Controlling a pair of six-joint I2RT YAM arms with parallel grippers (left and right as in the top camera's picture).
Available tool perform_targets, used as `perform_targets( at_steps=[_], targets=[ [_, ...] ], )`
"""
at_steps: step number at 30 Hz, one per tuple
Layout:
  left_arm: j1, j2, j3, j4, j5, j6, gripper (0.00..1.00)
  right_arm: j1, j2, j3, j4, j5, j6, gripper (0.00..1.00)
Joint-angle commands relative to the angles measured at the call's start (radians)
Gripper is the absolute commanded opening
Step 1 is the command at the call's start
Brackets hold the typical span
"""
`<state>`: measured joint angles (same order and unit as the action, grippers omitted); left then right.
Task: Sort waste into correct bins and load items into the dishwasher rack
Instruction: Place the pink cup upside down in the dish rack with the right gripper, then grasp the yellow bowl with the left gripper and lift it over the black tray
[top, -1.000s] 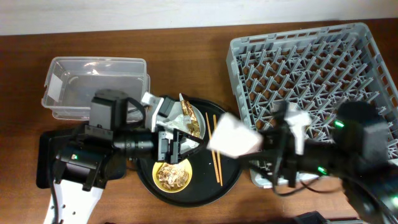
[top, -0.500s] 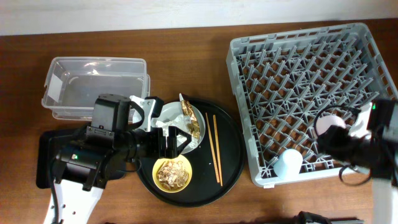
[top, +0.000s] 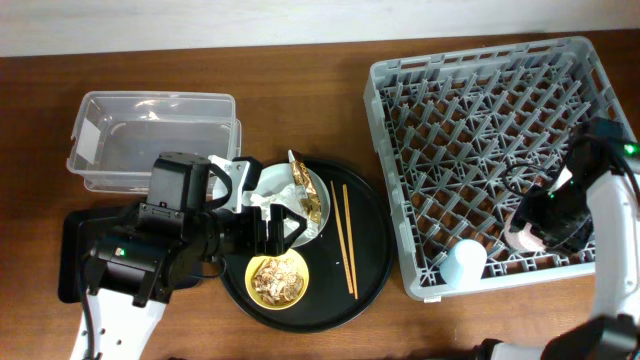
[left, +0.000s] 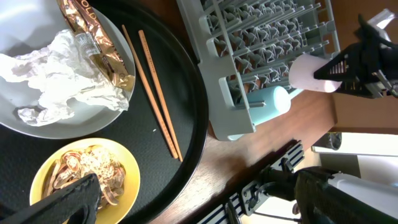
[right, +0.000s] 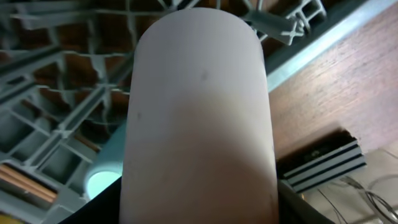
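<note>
I will next lower my left gripper onto the bowl's rim on the side by the chopsticks, because the yellow bowl (top: 277, 280) of food scraps is uncovered.
My right gripper (top: 538, 222) is shut on the small pink cup (top: 522, 234) (right: 199, 118) and holds it over the front right part of the grey dishwasher rack (top: 480, 100). The light-blue cup (top: 463, 262) (right: 102, 180) lies in the rack's front edge. My left gripper (top: 276, 228) (left: 199, 208) is open and empty above the pale grey plate (left: 37, 121) and the yellow bowl (top: 277, 280) (left: 134, 180) of brown food scraps. The plate holds crumpled white tissue (left: 56, 68) and the gold foil wrapper (left: 102, 46). The chopsticks (top: 345, 238) (left: 155, 93) lie beside them.
The plate, bowl and chopsticks rest on a large round black tray (top: 370, 250). The clear plastic tub (top: 150, 140) stands at the back left. The shallow black rectangular tray (top: 72, 255) is at the front left, mostly under my left arm.
My right arm has carried the pink cup from over the round tray's right side to the rack's front right. The left arm has barely moved.
</note>
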<state>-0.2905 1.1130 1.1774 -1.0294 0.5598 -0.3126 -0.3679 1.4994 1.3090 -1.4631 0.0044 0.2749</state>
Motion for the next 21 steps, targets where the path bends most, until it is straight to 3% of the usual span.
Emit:
perform_targets(
  at_steps=[1,3,5,7,12,14,18,21],
  targets=[
    [-0.003,-0.001,0.005,-0.001,-0.007,0.02,0.99,-0.006,0.013,0.006,0.011,0.034,-0.007,0.56],
    [-0.003,-0.001,0.005,-0.001,-0.007,0.02,0.99,-0.006,0.013,0.006,0.021,0.034,-0.007,0.58],
    [-0.003,-0.001,0.005,-0.002,-0.007,0.02,0.99,-0.006,0.013,0.006,0.023,0.033,-0.007,0.83],
    [-0.003,-0.001,0.005,-0.002,-0.007,0.02,0.99,-0.006,0.013,0.006,0.024,0.03,-0.006,0.92],
    [-0.003,-0.001,0.005,-0.009,-0.007,0.02,0.99,-0.006,0.003,0.006,0.019,-0.037,-0.022,0.93],
    [-0.003,-0.001,0.005,-0.013,-0.007,0.022,0.99,-0.006,-0.029,0.006,0.016,-0.145,-0.097,0.91],
    [-0.003,-0.002,0.005,-0.021,-0.008,0.035,0.98,-0.005,-0.178,0.011,0.018,-0.345,-0.197,0.89],
    [-0.029,-0.001,0.002,-0.06,-0.067,0.049,0.89,-0.005,-0.346,0.011,0.027,-0.505,-0.255,0.89]
  ],
)
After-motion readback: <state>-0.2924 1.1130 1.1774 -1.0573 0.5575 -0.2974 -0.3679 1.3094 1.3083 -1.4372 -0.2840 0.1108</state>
